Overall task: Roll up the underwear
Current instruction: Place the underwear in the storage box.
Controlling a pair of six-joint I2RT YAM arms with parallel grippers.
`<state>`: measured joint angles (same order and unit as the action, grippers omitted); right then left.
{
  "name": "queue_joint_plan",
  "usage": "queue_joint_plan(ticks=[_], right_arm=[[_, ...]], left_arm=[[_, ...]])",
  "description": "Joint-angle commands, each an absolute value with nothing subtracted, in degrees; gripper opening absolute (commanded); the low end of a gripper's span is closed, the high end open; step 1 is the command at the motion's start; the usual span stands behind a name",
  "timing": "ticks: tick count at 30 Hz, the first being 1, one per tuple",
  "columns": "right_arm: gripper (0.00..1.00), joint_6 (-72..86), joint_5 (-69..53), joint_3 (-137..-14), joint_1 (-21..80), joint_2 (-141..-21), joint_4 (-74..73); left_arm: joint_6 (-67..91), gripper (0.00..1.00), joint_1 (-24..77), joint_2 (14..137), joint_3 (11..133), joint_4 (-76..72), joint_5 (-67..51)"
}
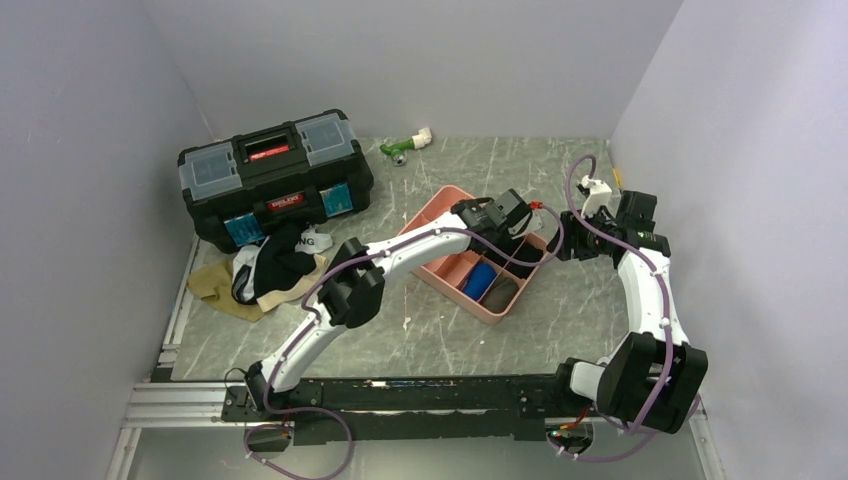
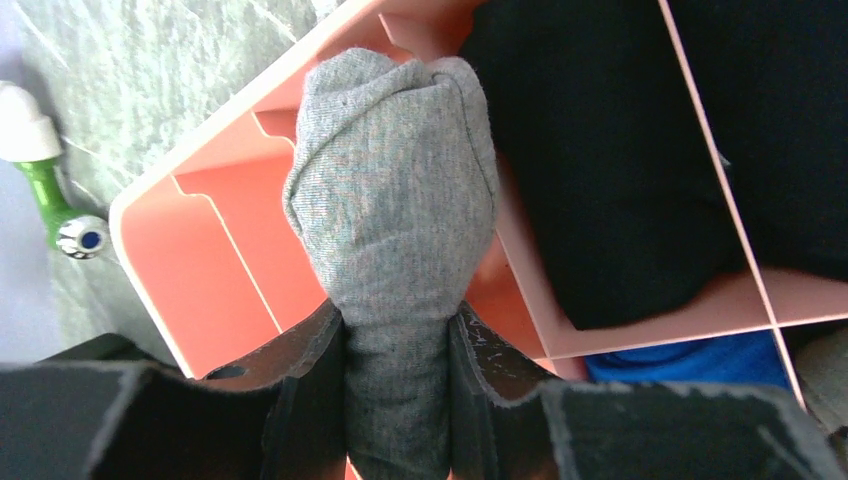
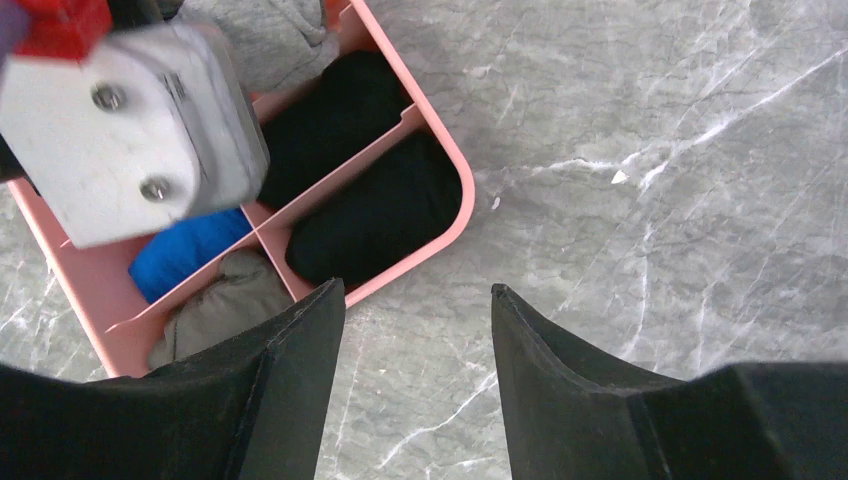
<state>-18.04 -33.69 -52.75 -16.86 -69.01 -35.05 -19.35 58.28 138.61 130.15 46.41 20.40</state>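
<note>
I need to turn and lower the grey roll with my left gripper next, into the tray's empty section beside the black underwear to release it, since the roll hangs at an angle to the tray's dividers.
My left gripper (image 2: 397,325) is shut on a rolled grey underwear (image 2: 395,190) and holds it over an empty compartment at the far end of the pink tray (image 2: 150,200). In the top view the left gripper (image 1: 500,215) hangs over the tray (image 1: 432,212). Rolled black underwear (image 2: 600,170), a blue roll (image 2: 690,360) and an olive roll (image 3: 215,305) fill other compartments. My right gripper (image 3: 415,300) is open and empty above bare table, just right of the tray (image 3: 440,235). A pile of unrolled underwear (image 1: 270,268) lies at the left.
A black toolbox (image 1: 272,175) stands at the back left, behind the pile. A green and white fitting (image 1: 405,145) lies by the back wall and also shows in the left wrist view (image 2: 45,170). Walls close in left, back and right.
</note>
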Motion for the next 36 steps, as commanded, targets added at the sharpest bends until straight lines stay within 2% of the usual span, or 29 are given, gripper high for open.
queue_joint_plan(ticks=[1,13,36], right_arm=[[0.58,-19.3,-36.1,-53.1,-17.2,-69.2,-36.0],[0.59,-19.3,-37.0,-53.2,-17.4,-71.1,-36.6],[0.52,-17.3,-43.0,-57.2,-15.6,-85.6,-36.6]], left_arm=[[-13.3,0.0,56.4,138.4,132.7,46.9,13.8],[-6.7,0.0,54.3,138.1,133.1,46.7,6.2],[-0.4,0.0,52.8,138.2,133.1,46.3,-0.5]])
